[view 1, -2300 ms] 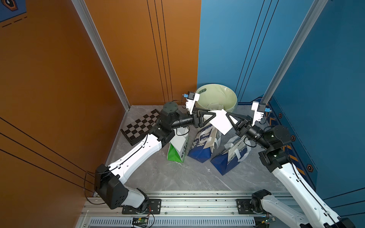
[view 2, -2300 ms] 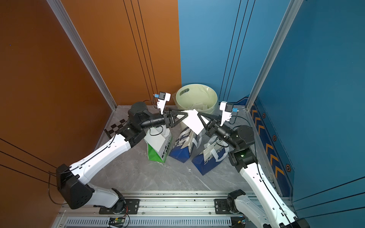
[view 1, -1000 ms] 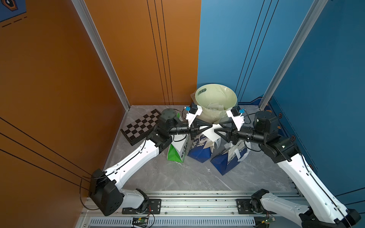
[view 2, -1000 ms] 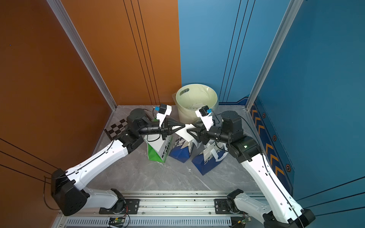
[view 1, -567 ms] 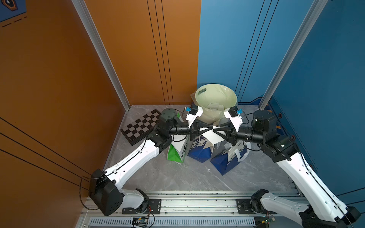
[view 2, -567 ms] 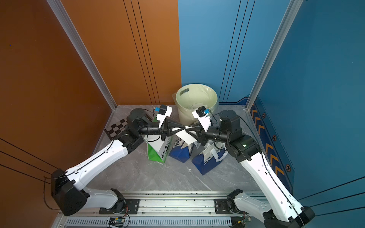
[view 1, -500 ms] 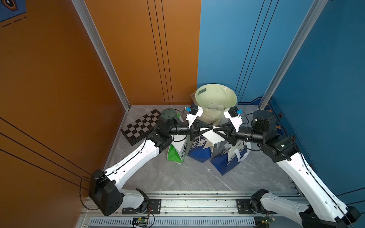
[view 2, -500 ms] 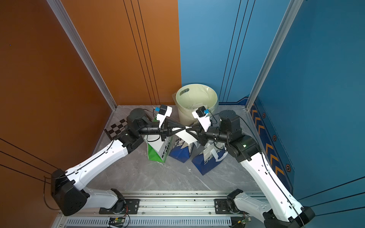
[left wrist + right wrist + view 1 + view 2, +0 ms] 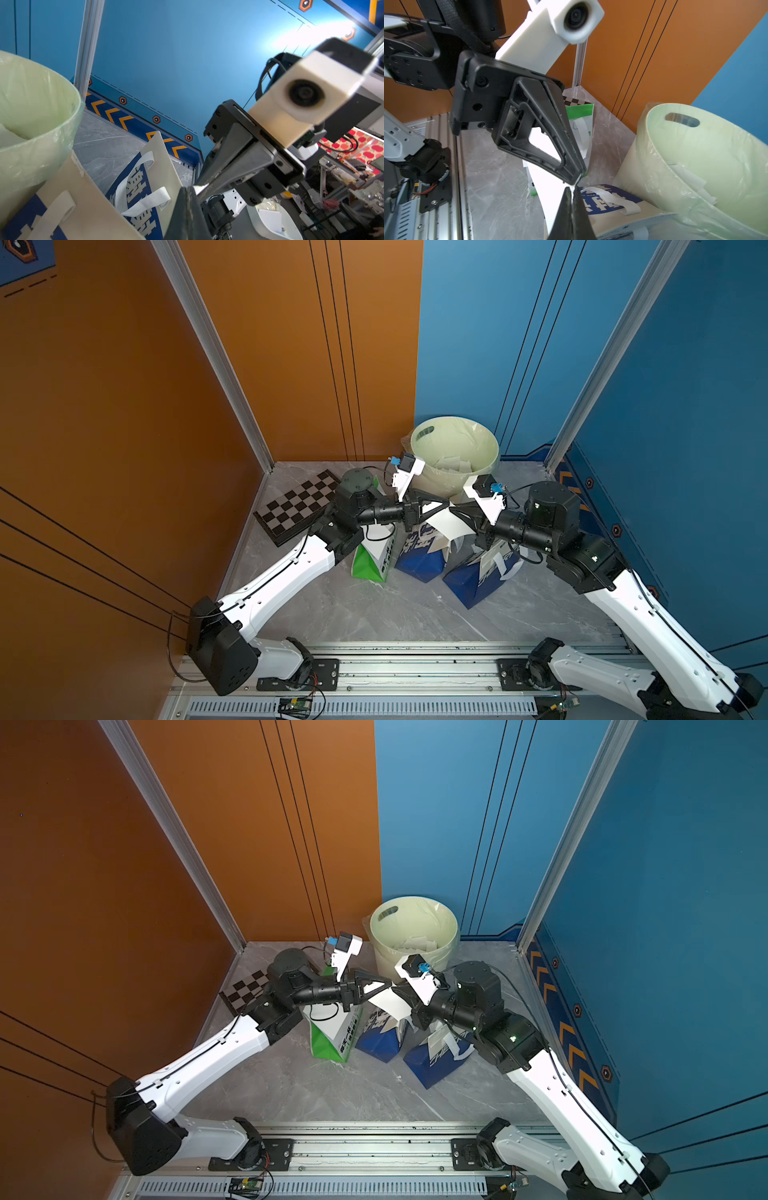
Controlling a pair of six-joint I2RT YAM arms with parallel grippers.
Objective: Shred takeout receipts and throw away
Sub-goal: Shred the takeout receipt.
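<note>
I will next move my left gripper away from my right gripper to tear the receipt [image 9: 446, 526], then outward over the bin's opening [image 9: 454, 446] to let go of its piece of the receipt, because paper pieces lie inside the bin.
A white takeout receipt [image 9: 446, 526] [image 9: 388, 1003] hangs in the air above the blue-white bags, in front of the pale green bin [image 9: 494, 448]. My left gripper [image 9: 448, 503] [image 9: 389, 982] and right gripper [image 9: 454, 508] [image 9: 395, 989] meet tip to tip at its top edge, both shut on it. In the right wrist view the receipt [image 9: 550, 197] is pinched between my right gripper's tips [image 9: 572, 188], with the left gripper [image 9: 580, 173] clamped just beyond. The left wrist view shows a sliver of receipt [image 9: 200, 189] at the left gripper's tips [image 9: 190, 188]. White paper pieces [image 9: 451, 464] lie in the bin.
A green-white bag [image 9: 372, 560] and two blue-white bags [image 9: 419, 558] [image 9: 482, 578] stand under the grippers. A checkerboard [image 9: 297, 508] lies at the back left. Orange and blue walls close in the marble floor [image 9: 374, 605], with a rail along the front.
My right gripper has moved in beside the left one and shut on the receipt's top edge. The left gripper has kept its grip and barely moved.
</note>
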